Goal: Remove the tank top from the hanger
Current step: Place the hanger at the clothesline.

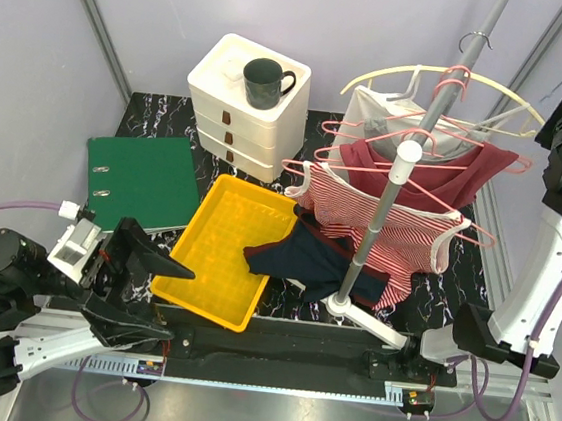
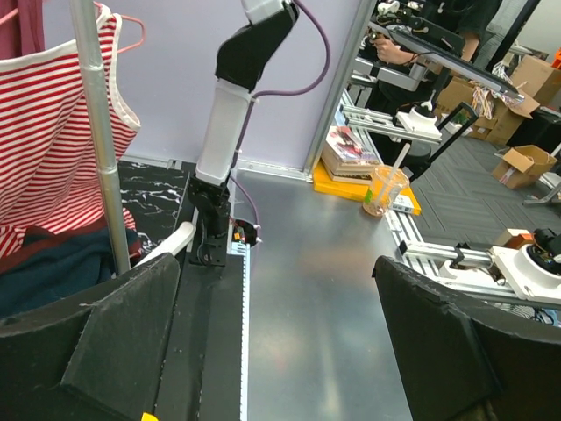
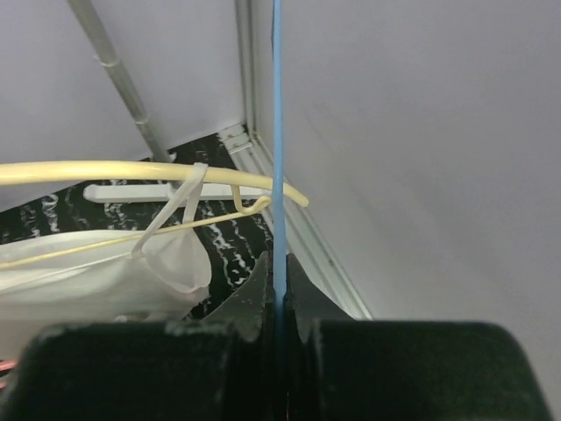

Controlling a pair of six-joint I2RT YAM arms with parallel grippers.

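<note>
The grey pole's bare far end (image 1: 497, 13) is to the left of my right gripper in the top view. My right gripper will take the hanger there next and let go of it.
A dark navy tank top (image 1: 301, 258) with maroon trim lies crumpled at the foot of the rack. One end rests in the yellow tray (image 1: 221, 226), and no hanger shows in it. My right gripper (image 3: 278, 267), high at the far right beside the rack's top, is shut on a thin blue hanger wire (image 3: 277, 132). That wire runs up between its fingertips, and more of the hanger shows beside the gripper in the top view. My left gripper (image 1: 152, 292) is low at the near left with its jaws wide open and nothing between them (image 2: 279, 263).
The rack's grey pole (image 1: 387, 207) carries a red-and-white striped top (image 1: 381, 216), a maroon one (image 1: 415, 174) on pink hangers and a white one (image 1: 381, 116) on a cream hanger (image 3: 149, 171). White drawers with a dark mug (image 1: 264, 80) and a green binder (image 1: 144, 178) stand at the left.
</note>
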